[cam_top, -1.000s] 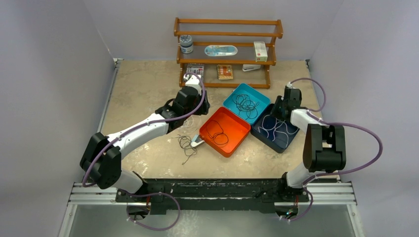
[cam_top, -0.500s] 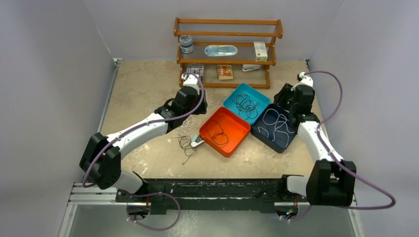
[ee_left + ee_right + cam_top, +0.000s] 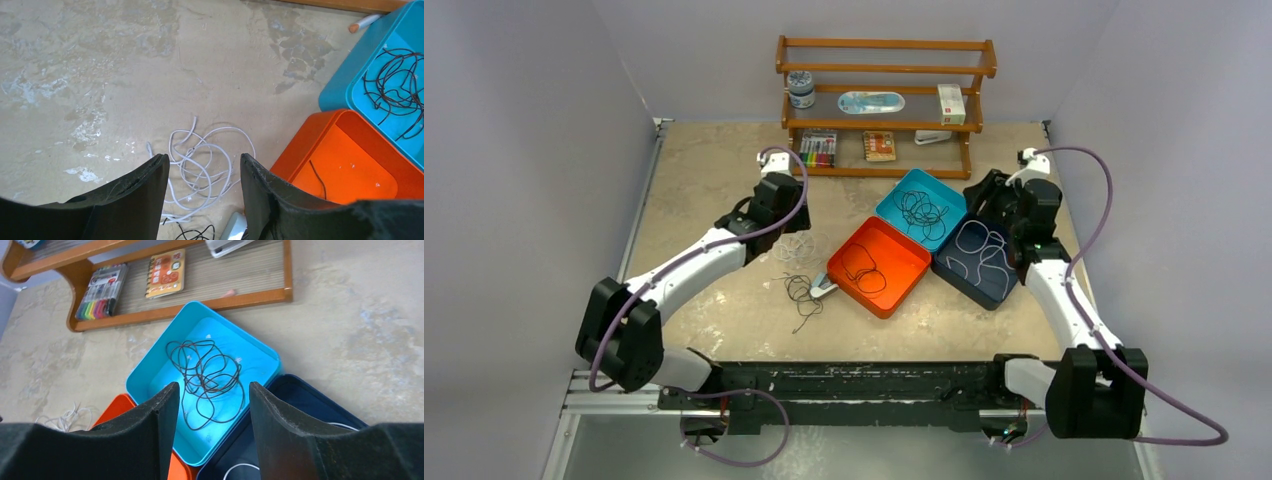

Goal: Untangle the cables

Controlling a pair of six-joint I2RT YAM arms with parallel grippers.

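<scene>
The loose end of the white cable sticks out at the far side of the tangle, so the left gripper should go down to the part of the cable behind that end (image 3: 793, 237) (image 3: 191, 131).
A tangle of white cable (image 3: 796, 246) lies on the table left of the orange tray (image 3: 908, 279); in the left wrist view the white cable (image 3: 200, 170) shows below my open, empty left gripper (image 3: 204, 159). In the top view the left gripper (image 3: 774, 217) hovers just behind it. A black cable (image 3: 802, 293) lies nearer. More black cables sit in the orange tray and in the teal tray (image 3: 892, 200). A white cable (image 3: 982, 250) lies in the navy tray (image 3: 1014, 283). My right gripper (image 3: 990, 196) is open and empty, above the teal tray's black cable (image 3: 207, 375).
A wooden shelf (image 3: 884, 70) stands at the back with markers (image 3: 818, 150), a card, a jar and boxes. A small pale plug-like piece (image 3: 824, 287) lies against the orange tray's left corner. Walls close in both sides.
The left arm has drawn back to the left, uncovering the white tangle. The right arm has lifted off the navy tray and swung back. Both jaws have widened.
</scene>
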